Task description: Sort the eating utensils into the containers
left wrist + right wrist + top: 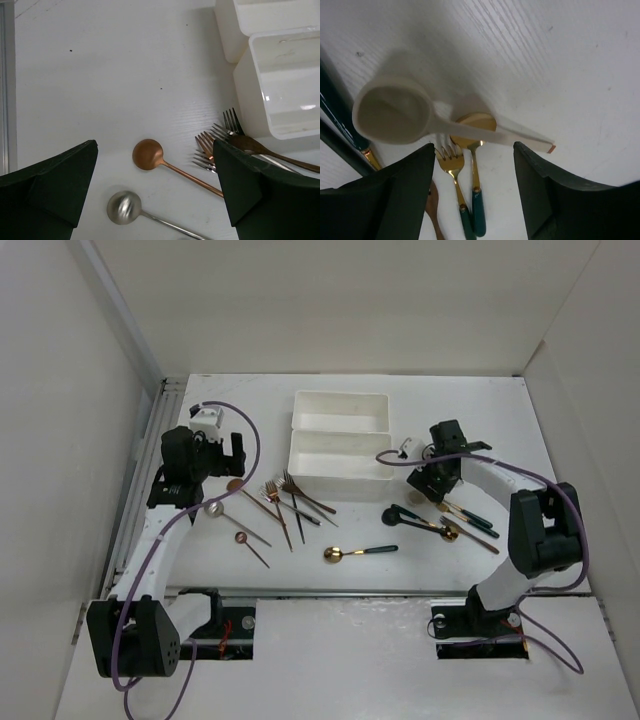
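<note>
The silver spoon's handle lies slanted to my fingers. I will pull my left gripper back, turn it and lower it onto the handle [230, 518] [152, 217] beside the bowl.
Two joined white trays [340, 437] sit at the table's middle back; their corner shows in the left wrist view [280, 75]. My left gripper [222, 466] is open, hanging over a copper spoon [148, 154], a silver spoon [124, 207] and a bunch of copper and dark forks [212, 145]. My right gripper [426, 480] is open and holds nothing [474, 147]. Under it a white spoon [392, 111] lies across a gold spoon [476, 123] and a gold fork [451, 159], both green-handled. A black spoon [393, 517] and a gold spoon [345, 553] lie in front.
A small copper spoon [243, 540] lies near the front left. More green-handled utensils [470, 520] lie by my right arm. White walls close in the table on the left, back and right. A metal rail [6, 85] runs along the left edge.
</note>
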`<state>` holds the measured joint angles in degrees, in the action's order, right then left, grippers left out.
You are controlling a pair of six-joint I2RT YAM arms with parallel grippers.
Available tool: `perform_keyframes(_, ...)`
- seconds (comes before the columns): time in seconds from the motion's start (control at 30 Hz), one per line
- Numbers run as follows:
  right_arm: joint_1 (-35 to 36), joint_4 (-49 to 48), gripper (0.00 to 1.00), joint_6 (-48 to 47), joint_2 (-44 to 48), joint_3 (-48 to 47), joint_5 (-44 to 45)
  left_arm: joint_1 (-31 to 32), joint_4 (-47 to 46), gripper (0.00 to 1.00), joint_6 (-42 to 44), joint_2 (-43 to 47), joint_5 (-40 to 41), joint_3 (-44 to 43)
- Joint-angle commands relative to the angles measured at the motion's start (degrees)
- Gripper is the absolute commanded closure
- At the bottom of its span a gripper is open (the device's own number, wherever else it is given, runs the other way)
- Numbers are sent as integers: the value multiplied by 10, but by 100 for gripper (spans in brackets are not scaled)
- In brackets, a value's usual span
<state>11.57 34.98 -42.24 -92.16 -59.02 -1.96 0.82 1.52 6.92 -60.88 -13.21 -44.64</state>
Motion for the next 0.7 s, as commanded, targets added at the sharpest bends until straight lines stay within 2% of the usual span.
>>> perform_keyframes(0.0,20,-58,33,-7,-13,-5,3,-4,-22,0,-30,19,7,8)
perform_keyframes(0.07,28,-65,39,-7,-30,-21,3,-10,-9,0,-52,19,7,8)
perform_keyframes(0.1,36,-65,53,-7,-36,-28,-2,-10,3,0,-63,19,7,8)
perform_keyframes(0.23,51,-57,79,-7,-72,-48,-14,-10,11,0,-106,19,2,8)
perform_keyframes(0.37,57,-33,90,-7,-101,-68,-14,-15,16,0,-118,19,27,13)
perform_keyframes(0.47,62,-58,98,-7,-95,-61,-14,-15,16,0,-118,19,48,18)
perform_keyframes(0.57,56,-102,100,14,-71,-56,5,-15,28,0,-124,19,48,18)
perform_keyframes(0.67,34,-120,100,52,-36,-61,12,-15,49,7,-139,19,43,6)
